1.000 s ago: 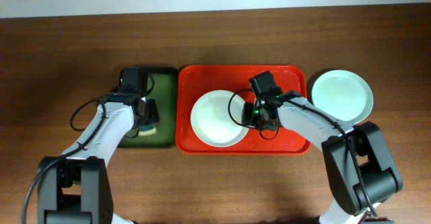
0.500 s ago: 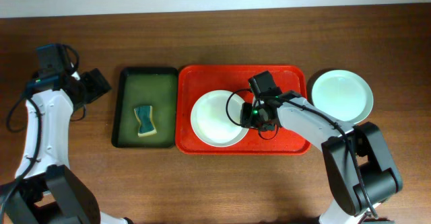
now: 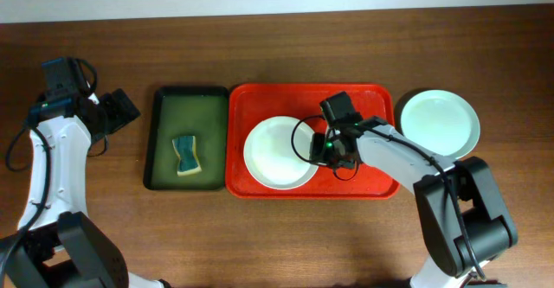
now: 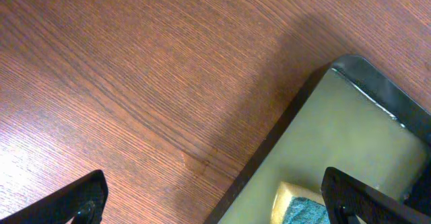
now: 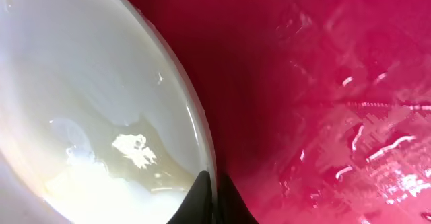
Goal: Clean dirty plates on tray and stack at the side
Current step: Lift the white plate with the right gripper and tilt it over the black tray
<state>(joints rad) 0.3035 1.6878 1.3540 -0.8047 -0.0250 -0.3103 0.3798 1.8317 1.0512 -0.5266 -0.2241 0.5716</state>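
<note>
The pale green plate (image 3: 438,124) starts the stack to my right gripper's right in the overhead view. My right gripper next lifts the white plate, tips it over the green tray, then lowers and releases it atop the pale green plate.
A white plate (image 3: 275,153) lies in the red tray (image 3: 363,106). My right gripper (image 3: 319,148) is shut on its right rim. In the right wrist view the two dark fingertips (image 5: 202,196) pinch the rim of the white plate (image 5: 87,109), with the red tray (image 5: 323,83) beside it. A pale green plate (image 3: 438,124) rests on the table to the right of the tray. My left gripper (image 3: 121,112) hangs open over bare wood, left of the dark green tray; its fingertips (image 4: 81,200) stand wide apart with nothing between them.
The dark green tray (image 3: 186,115) sits left of the red tray and holds a yellow and teal sponge (image 3: 185,155). In the left wrist view the green tray's corner (image 4: 350,123) and the sponge (image 4: 300,209) show at the lower right.
My left gripper has let go of the sponge, opened and swung left off the green tray to the table's far left. The right gripper stays at the white plate's rim.
</note>
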